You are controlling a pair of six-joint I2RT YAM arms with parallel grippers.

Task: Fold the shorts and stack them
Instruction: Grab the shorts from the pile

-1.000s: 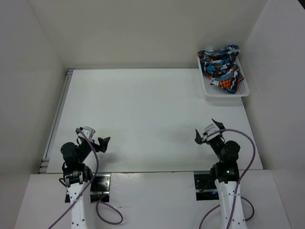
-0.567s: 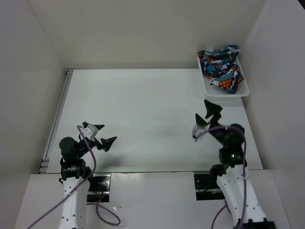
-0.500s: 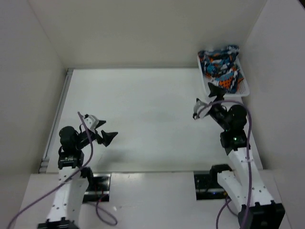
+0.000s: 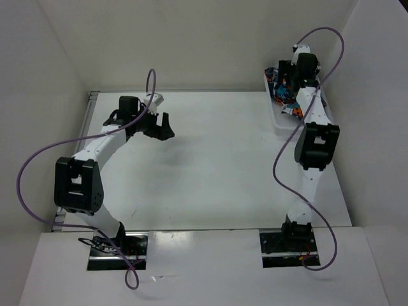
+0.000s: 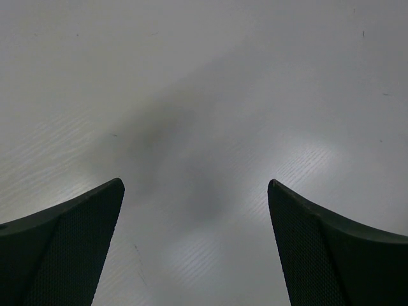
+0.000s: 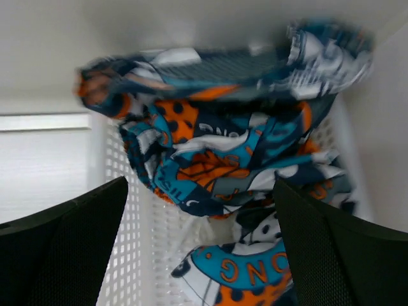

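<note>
My open right gripper will next move down onto the crumpled folds [image 6: 218,160] beside the white lettering and close, because the shorts lie in a heap in the basket below it.
The shorts [image 4: 289,109] lie crumpled in a white mesh basket [image 4: 281,124] at the far right corner. In the right wrist view the shorts [image 6: 223,159] show a teal, orange, white and dark patchwork print and fill the basket [image 6: 131,255]. My right gripper [image 4: 285,81] hangs open over the basket, with its fingers either side of the fabric and nothing held [image 6: 201,185]. My left gripper [image 4: 164,129] is open and empty over the far left part of the table; its wrist view shows only bare table between the fingers [image 5: 195,185].
White walls enclose the table [image 4: 210,159] at the back and on both sides. The basket stands against the right wall. A metal rail [image 4: 76,159] runs along the table's left edge. Purple cables loop off both arms.
Both arms have stretched out from the near edge. The right gripper moved far right to above the basket and shorts. The left gripper moved to the far left part of the table.
</note>
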